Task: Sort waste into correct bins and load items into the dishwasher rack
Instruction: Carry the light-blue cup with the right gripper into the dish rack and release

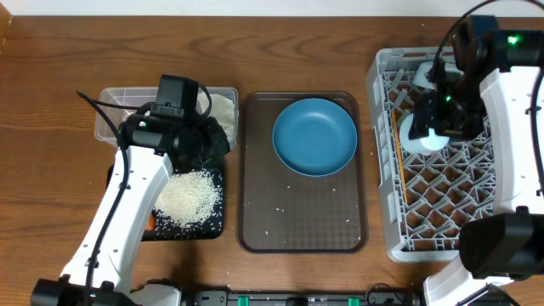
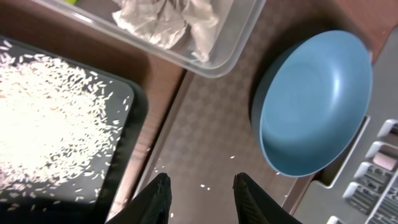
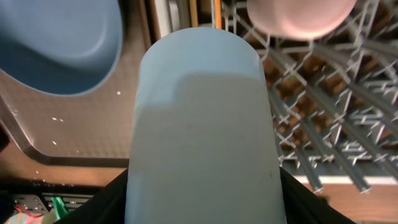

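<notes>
I need to put the light blue cup in my right gripper down next, back between the rack's wires (image 1: pixel 421 167) next to the chopsticks, because the pale pink cup is in the spot beyond.
My right gripper (image 3: pixel 203 194) is shut on the light blue cup (image 3: pixel 202 118) and holds it over the left part of the grey dishwasher rack (image 1: pixel 442 204). A pale pink cup (image 3: pixel 301 15) sits in the rack (image 3: pixel 329 99) just beyond. Thin wooden chopsticks (image 1: pixel 398 161) lie along the rack's left side. The dark blue plate (image 1: pixel 314 136) rests on the brown tray. My left gripper (image 2: pixel 200 198) hangs open and empty over the tray's left edge, with the plate (image 2: pixel 317 102) ahead on the right. Crumpled white paper (image 2: pixel 168 18) lies in the clear tub (image 1: pixel 115 119). Rice grains (image 1: pixel 187 197) cover the black tray (image 1: pixel 217 223).
The dark brown serving tray (image 1: pixel 302 212) lies between the bins and the rack, with a few stray grains on it. The left arm (image 1: pixel 127 204) crosses over the black tray. A small orange piece (image 1: pixel 151 223) shows at that tray's left edge.
</notes>
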